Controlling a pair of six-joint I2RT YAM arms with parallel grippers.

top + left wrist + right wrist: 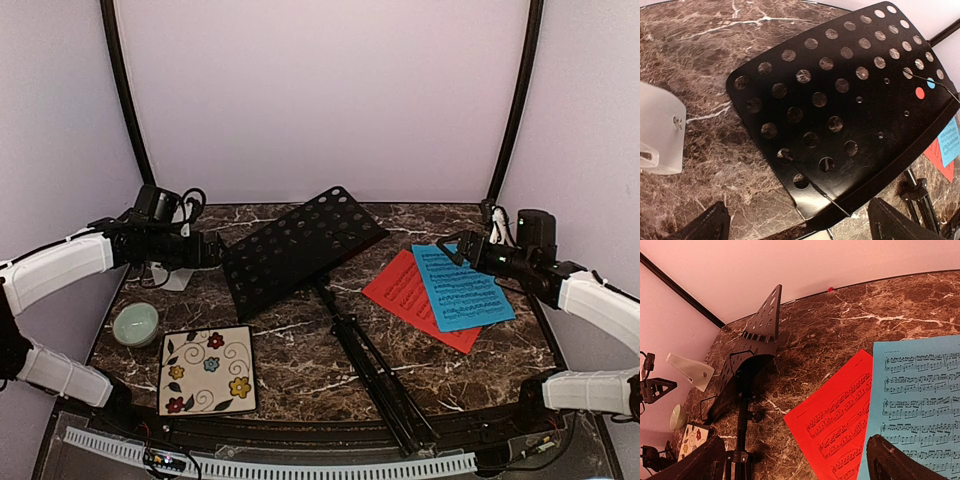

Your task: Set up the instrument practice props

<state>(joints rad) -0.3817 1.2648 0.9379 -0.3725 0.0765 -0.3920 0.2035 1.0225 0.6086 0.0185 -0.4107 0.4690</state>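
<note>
The music stand is lying tipped over. My left gripper should swing to the right in the top view, turn and go down onto the lower edge of the music stand's desk near its pole (pixel 298 288) (pixel 886 183).
The black perforated music stand (pixel 300 250) lies tipped over on the marble table, its folded legs (pixel 385 385) pointing to the near edge. It also shows in the left wrist view (pixel 840 100) and the right wrist view (pixel 752 340). The blue sheet (pixel 462 288) partly overlaps the red sheet (pixel 405 292), both flat on the right; the right wrist view shows the blue sheet (pixel 920 400) and the red sheet (pixel 840 425). The whitish metronome (pixel 176 276) stands at the left, also visible in the left wrist view (pixel 657 130). My left gripper (pixel 208 250) is open and empty at the stand's left edge. My right gripper (pixel 455 250) is open and empty above the blue sheet's far corner.
A pale green bowl (pixel 135 323) and a floral tile (pixel 207 370) sit at the near left. A white perforated strip (pixel 270 465) runs along the near edge. Walls and black poles close in the back.
</note>
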